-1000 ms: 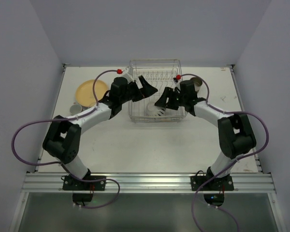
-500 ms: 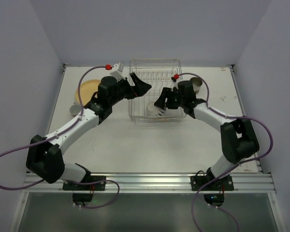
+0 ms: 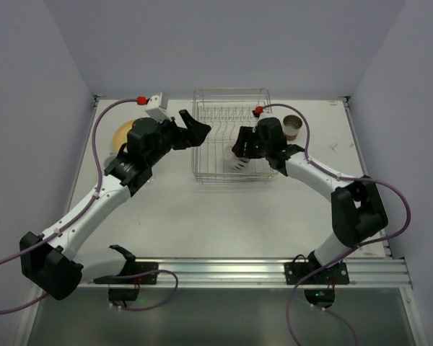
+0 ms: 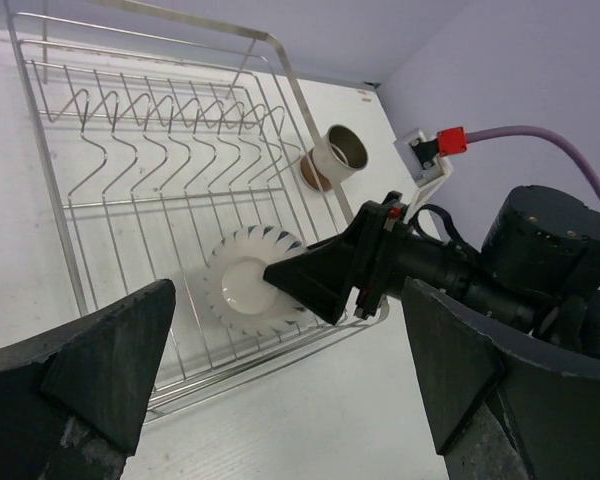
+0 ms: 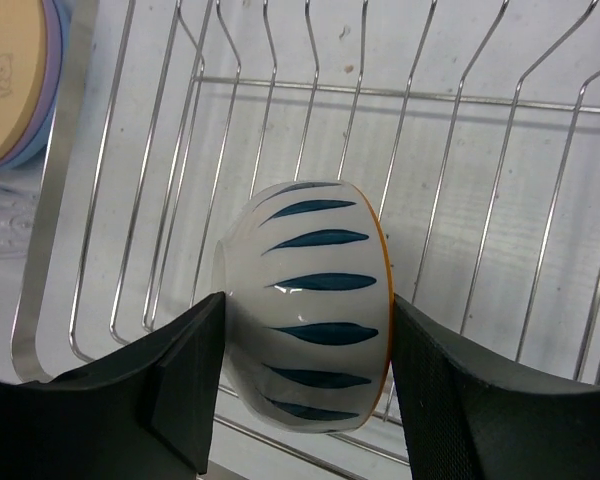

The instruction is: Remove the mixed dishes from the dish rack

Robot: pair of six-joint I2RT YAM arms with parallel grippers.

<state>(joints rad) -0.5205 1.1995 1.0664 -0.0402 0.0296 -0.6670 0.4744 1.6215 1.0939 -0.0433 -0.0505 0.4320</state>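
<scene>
I need to lift my right gripper past the rack's side next, then lower it to release the bowl on the empty tabletop nearer than the brown cup (image 3: 302, 189).
The silver wire dish rack (image 3: 231, 92) stands at the table's far middle. A white bowl with blue stripes (image 5: 305, 300) is held on its side in the rack's near part; it also shows in the top view (image 3: 232, 163) and the left wrist view (image 4: 242, 290). My right gripper (image 5: 308, 330) is inside the rack, with its fingers holding the bowl by its base and rim. My left gripper (image 3: 195, 126) is open and empty, just left of the rack. The brown cup (image 3: 294, 127) lies right of the rack. The yellow-orange plate (image 3: 123, 134) sits at the far left. The pink mug is out of view.
The plate prongs (image 4: 170, 120) in the rack's far half hold nothing. In the right wrist view the yellow-orange plate (image 5: 10, 80) lies on other plates just outside the rack's wall, with a clear glass (image 5: 2, 225) beside it. The left arm's cable loops over the left side.
My left arm has swung left and stretched out, drawing its open gripper back from the rack's left edge. My right gripper has moved up a little with the white bowl.
</scene>
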